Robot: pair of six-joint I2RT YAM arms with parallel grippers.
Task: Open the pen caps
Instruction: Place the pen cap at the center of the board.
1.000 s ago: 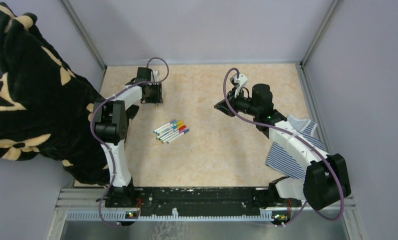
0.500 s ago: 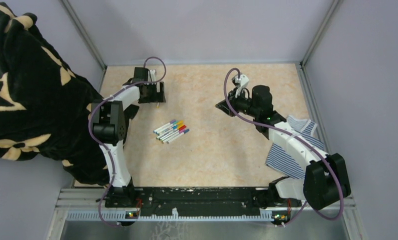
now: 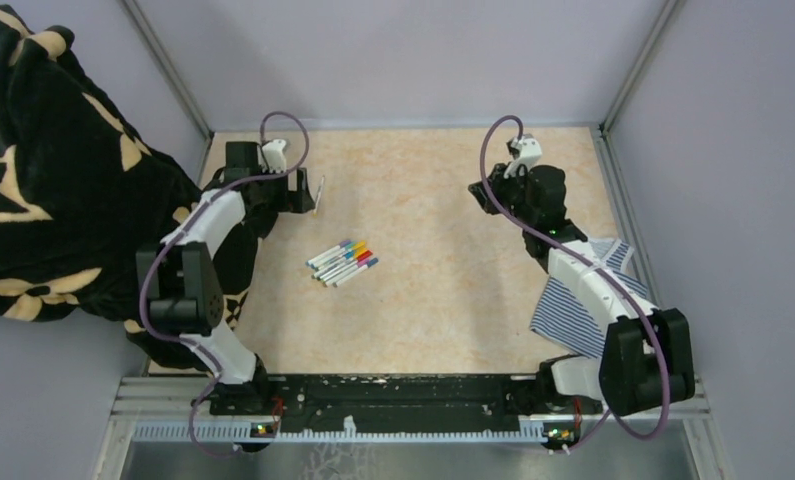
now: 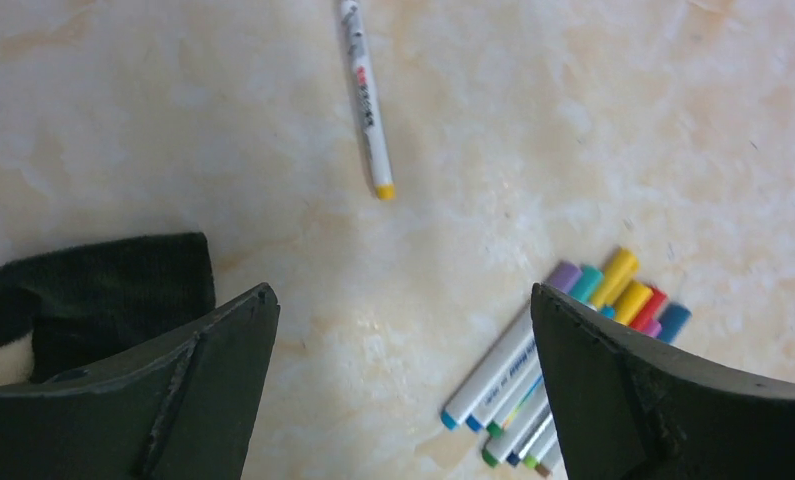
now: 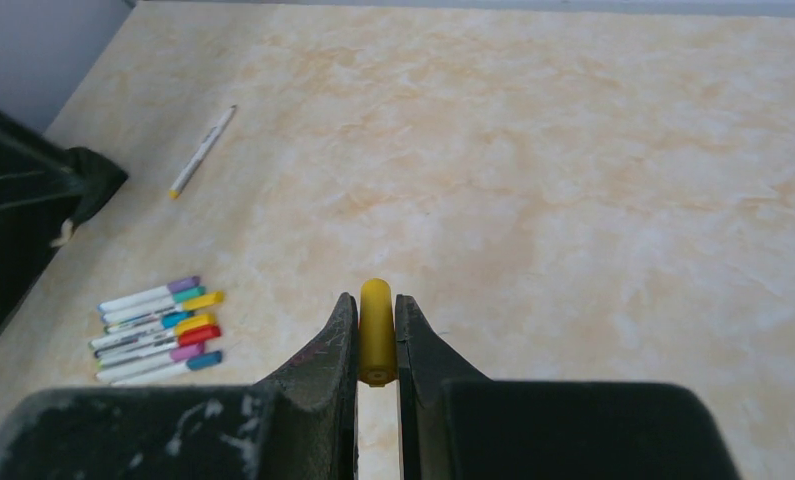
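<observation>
The robot's right gripper needs to tilt downward next and go lower, to release the yellow cap (image 5: 375,320) on the bare tabletop below it, clear of the pens.
Several pens (image 3: 342,262) with coloured pen caps lie side by side mid-table, also seen in the left wrist view (image 4: 533,385) and the right wrist view (image 5: 158,330). One white pen (image 4: 365,100) with a yellow back end lies alone on the table (image 3: 320,193), just ahead of my left gripper (image 4: 401,295), which is open and empty above the tabletop. My right gripper (image 5: 375,312) is shut on a yellow cap (image 5: 375,320) and held above the table at the back right (image 3: 481,195).
A black and tan blanket (image 3: 63,200) is heaped along the left side, its edge near the left gripper (image 4: 93,290). A blue-and-white striped cloth (image 3: 583,300) lies under the right arm. Walls (image 3: 403,60) close in the beige tabletop (image 3: 423,300).
My left gripper has opened and drawn back to the left, leaving the uncapped pen on the table. The right gripper has pulled away to the back right with the yellow cap.
</observation>
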